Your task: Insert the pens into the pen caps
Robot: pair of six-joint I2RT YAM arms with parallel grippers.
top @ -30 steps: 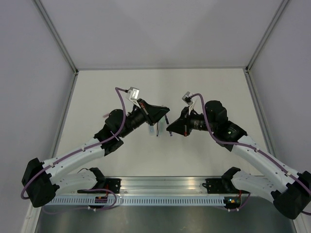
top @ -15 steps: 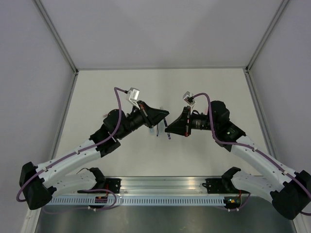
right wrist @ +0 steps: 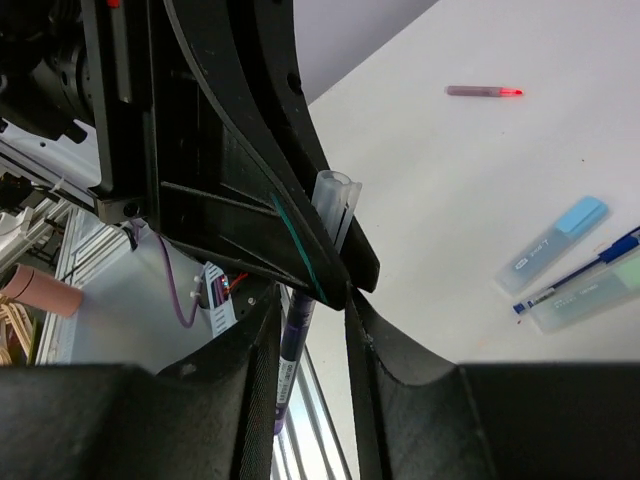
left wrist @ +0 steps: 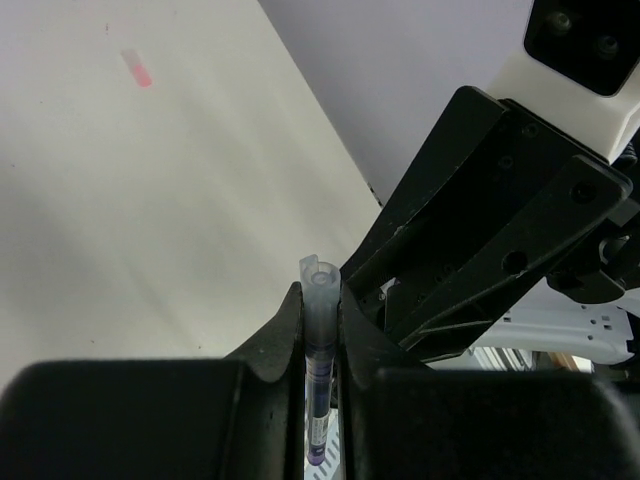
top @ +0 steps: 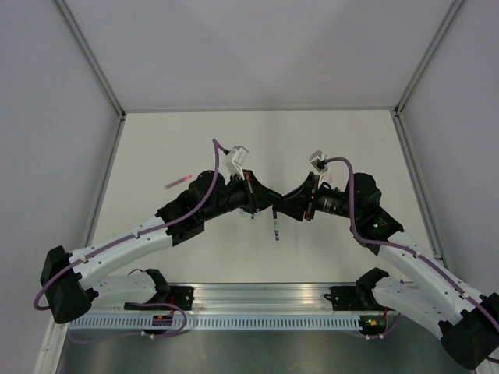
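Note:
My left gripper tilts downward next, then lowers to the white table [top: 264, 220] beside the mint cap.
My left gripper [left wrist: 320, 297] is shut on a pale translucent pen cap [left wrist: 320, 285], held upright. A dark purple pen [left wrist: 317, 400] is pushed into the cap from below. In the top view the two grippers meet mid-table, the left [top: 263, 204] and the right [top: 287, 207], with the pen [top: 276, 227] hanging beneath them. My right gripper [right wrist: 308, 308] straddles the pen [right wrist: 292, 355]. Its jaws stand wider than the pen, which lies against the left finger [right wrist: 255, 360]. The cap [right wrist: 335, 200] pokes up behind the left gripper's black fingers.
In the right wrist view a red-pink pen [right wrist: 483, 92], a light blue cap [right wrist: 552, 245], a blue pen [right wrist: 578, 274] and a mint cap [right wrist: 592, 294] lie on the white table. The pink pen [top: 178, 182] lies left of the arms. A short pinkish piece [left wrist: 137, 68] lies far off.
Both grippers have moved to the right, the left one also toward the near edge. The purple pen, already in the cap earlier, still sits inside it.

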